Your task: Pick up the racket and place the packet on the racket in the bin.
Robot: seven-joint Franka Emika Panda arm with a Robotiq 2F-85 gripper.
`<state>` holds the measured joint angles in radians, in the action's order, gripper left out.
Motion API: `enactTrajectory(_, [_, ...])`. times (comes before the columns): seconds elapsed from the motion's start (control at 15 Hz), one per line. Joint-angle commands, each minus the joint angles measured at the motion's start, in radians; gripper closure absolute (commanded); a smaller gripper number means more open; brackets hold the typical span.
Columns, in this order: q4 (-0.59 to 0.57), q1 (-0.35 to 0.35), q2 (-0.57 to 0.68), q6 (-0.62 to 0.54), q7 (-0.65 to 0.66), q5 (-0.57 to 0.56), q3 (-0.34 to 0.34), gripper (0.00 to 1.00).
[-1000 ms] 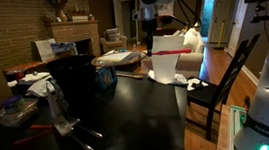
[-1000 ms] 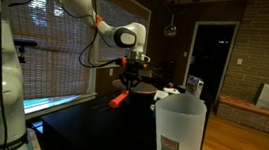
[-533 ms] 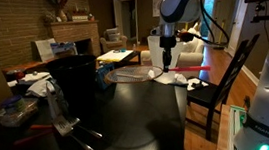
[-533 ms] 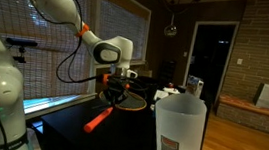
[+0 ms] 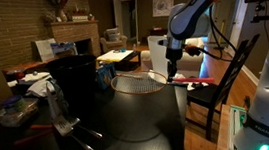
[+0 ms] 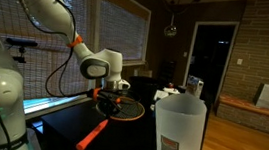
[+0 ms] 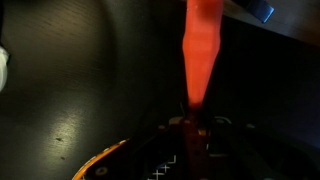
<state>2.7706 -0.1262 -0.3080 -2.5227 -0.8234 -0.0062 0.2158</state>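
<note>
I need to lower the racket to the bare dark tabletop below my gripper and let go of it there, because that spot is clear.
My gripper (image 5: 173,69) is shut on the racket where the red handle meets the head, and holds it low over the dark table. In both exterior views the round mesh head (image 5: 135,82) (image 6: 121,106) lies about level. The red handle (image 6: 93,134) slopes down and away from my gripper (image 6: 111,91). In the wrist view the handle (image 7: 200,50) runs from the top down into my gripper (image 7: 190,125), with the head's rim (image 7: 100,160) at the lower left. The tall black bin (image 5: 75,79) stands left of the racket head. I cannot make out the packet in any view.
A tall white tapered container (image 6: 179,130) stands near the camera in an exterior view. Metal utensils (image 5: 65,128) and clutter (image 5: 17,105) lie on the table's left part. A blue box (image 5: 105,76) sits by the bin. A dark chair (image 5: 212,92) stands at the table's right edge.
The arm has swung down from high above the far side of the table, carrying the racket with it. The racket now hangs low over the table, farther from the bin.
</note>
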Motion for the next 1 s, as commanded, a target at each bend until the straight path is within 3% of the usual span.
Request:
enactTrajectory(0.0, [0.000, 0.011, 0.099, -0.112, 0.034, -0.028, -0.002, 0.97])
enactTrajectory(0.47, [-0.001, 0.010, 0.250, -0.190, 0.065, -0.041, -0.032, 0.97])
enactTrajectory(0.93, [-0.002, 0.003, 0.356, -0.266, 0.173, -0.150, -0.058, 0.97])
